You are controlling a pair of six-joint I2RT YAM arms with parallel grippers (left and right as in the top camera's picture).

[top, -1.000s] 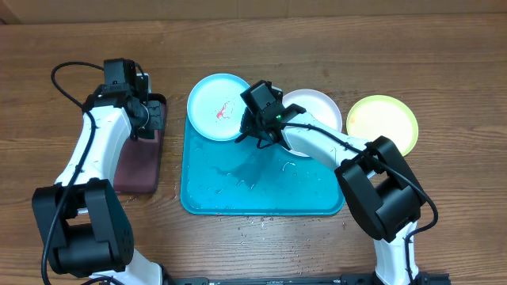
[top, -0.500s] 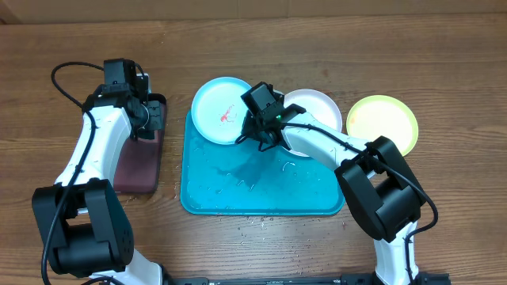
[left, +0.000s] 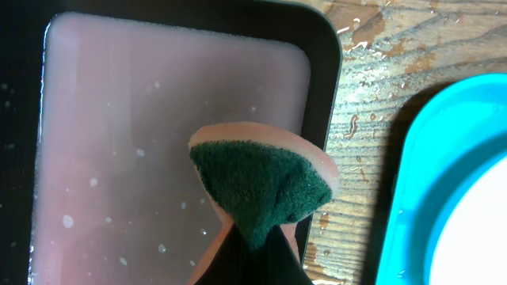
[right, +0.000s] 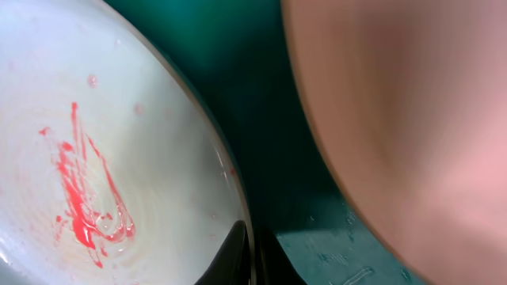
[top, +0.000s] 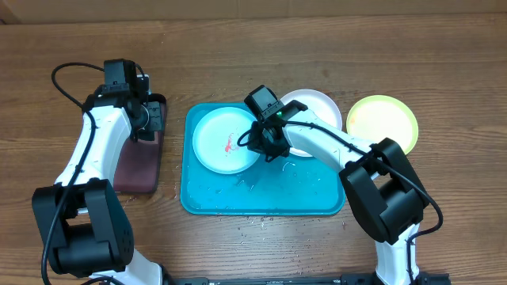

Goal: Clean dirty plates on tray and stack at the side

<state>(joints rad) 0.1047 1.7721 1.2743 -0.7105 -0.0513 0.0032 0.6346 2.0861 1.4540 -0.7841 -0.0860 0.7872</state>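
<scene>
The left gripper will next bring the sponge down into the pinkish water of the dark tray, beside the dark tray's side that faces the turquoise tray, and then open.
The light blue plate (top: 226, 140), with a red smear, lies on the left part of the turquoise tray (top: 293, 194). My right gripper (top: 259, 142) is shut on its right rim; the right wrist view shows the fingers (right: 252, 257) pinching the plate's edge (right: 119, 158). The white plate (top: 321, 107) overlaps the tray's top right edge, and it also shows in the right wrist view (right: 412, 119). The lime-green rimmed plate (top: 383, 120) rests on the table to the right. My left gripper (top: 150, 119) is shut on a green-and-pink sponge (left: 261, 182) over the dark tray (top: 139, 158).
The dark tray holds pinkish water (left: 127, 150). Water drops lie on the wood by the turquoise tray's front edge (top: 253, 222). The turquoise tray's corner (left: 420, 158) shows in the left wrist view.
My right gripper has pulled the light blue plate down from the tray's top left edge so it lies inside the tray. The left arm has not moved.
</scene>
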